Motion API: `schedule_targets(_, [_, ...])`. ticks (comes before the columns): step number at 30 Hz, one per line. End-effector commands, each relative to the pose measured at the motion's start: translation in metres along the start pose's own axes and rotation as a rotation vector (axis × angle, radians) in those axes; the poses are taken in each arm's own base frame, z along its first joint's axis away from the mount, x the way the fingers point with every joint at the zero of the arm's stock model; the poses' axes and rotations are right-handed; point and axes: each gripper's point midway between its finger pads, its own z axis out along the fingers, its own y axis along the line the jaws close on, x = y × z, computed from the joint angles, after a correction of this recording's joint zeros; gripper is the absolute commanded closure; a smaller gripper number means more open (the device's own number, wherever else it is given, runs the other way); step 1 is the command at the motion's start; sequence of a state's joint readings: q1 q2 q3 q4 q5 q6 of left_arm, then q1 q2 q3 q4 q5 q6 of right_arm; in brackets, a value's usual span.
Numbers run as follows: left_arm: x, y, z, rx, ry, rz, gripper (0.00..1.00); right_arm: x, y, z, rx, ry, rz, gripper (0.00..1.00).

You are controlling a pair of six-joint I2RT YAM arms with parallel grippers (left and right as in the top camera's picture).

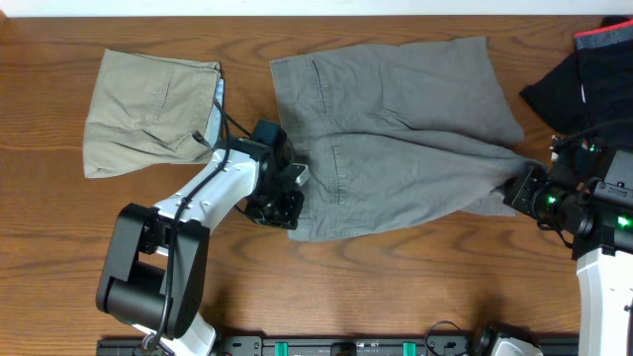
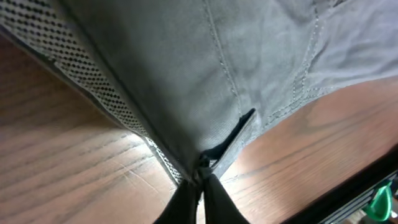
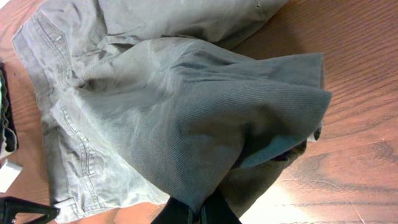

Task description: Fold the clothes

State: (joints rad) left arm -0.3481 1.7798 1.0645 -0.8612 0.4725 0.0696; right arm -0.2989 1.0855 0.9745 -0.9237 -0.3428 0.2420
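My right gripper will pull the shorts' bunched hem back toward the bar and down onto the bare wood below and back there, to flatten and release it.
Grey shorts point(image 1: 396, 129) lie spread across the middle of the wooden table. My left gripper point(image 1: 285, 203) is shut on the waistband corner of the grey shorts point(image 2: 236, 81) at their lower left; its fingertips point(image 2: 202, 177) pinch the fabric just above the wood. My right gripper point(image 1: 516, 188) is shut on a leg hem of the grey shorts point(image 3: 186, 106) at the right, with the cloth bunched and lifted over the fingertips point(image 3: 202, 208). A folded khaki garment point(image 1: 148, 109) lies at the far left.
A dark garment with a red edge point(image 1: 588, 74) lies at the back right corner. A rail with green clips point(image 1: 346, 346) runs along the table's front edge. Bare wood point(image 1: 396, 287) lies in front of the shorts.
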Motion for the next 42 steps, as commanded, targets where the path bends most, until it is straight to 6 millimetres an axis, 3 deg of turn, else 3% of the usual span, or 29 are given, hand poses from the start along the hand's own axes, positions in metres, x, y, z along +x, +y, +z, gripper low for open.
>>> schedule_targets(1, [0.007, 0.004, 0.003, -0.005, 0.038, -0.006, 0.94, -0.003, 0.000, -0.005, 0.005, -0.013, 0.007, 0.99])
schedule_targets(7, [0.041, 0.046, -0.026, -0.162, 0.141, -0.155, 0.94, 0.012, -0.027, -0.007, 0.153, 0.033, 0.078, 0.99])
schedule_targets(12, [0.052, 0.075, -0.050, -0.163, 0.100, -0.394, 0.94, 0.022, -0.056, -0.014, 0.325, 0.042, 0.166, 0.97])
schedule_targets(15, [0.054, 0.087, -0.057, -0.147, 0.079, -0.460, 0.94, 0.027, -0.059, -0.016, 0.340, 0.063, 0.170, 0.94])
schedule_targets(19, [0.056, 0.095, -0.060, -0.138, 0.066, -0.495, 0.94, 0.052, -0.059, -0.020, 0.350, 0.165, 0.192, 0.88])
schedule_targets(23, [0.054, 0.091, -0.059, -0.121, 0.066, -0.489, 0.94, 0.067, -0.062, -0.024, 0.373, 0.224, 0.203, 0.64])
schedule_targets(25, [0.051, 0.083, -0.058, -0.091, 0.063, -0.467, 0.87, 0.065, -0.062, -0.024, 0.371, 0.216, 0.202, 0.57])
schedule_targets(30, [0.041, 0.062, -0.049, -0.046, 0.056, -0.372, 0.66, 0.039, -0.058, -0.017, 0.338, 0.110, 0.180, 0.52])
schedule_targets(35, [0.039, 0.043, -0.029, -0.034, 0.064, -0.285, 0.52, 0.014, -0.040, -0.009, 0.231, 0.026, 0.162, 0.51])
schedule_targets(42, [0.042, 0.008, 0.000, 0.034, 0.082, -0.160, 0.44, 0.006, -0.037, -0.007, 0.209, -0.001, 0.154, 0.51])
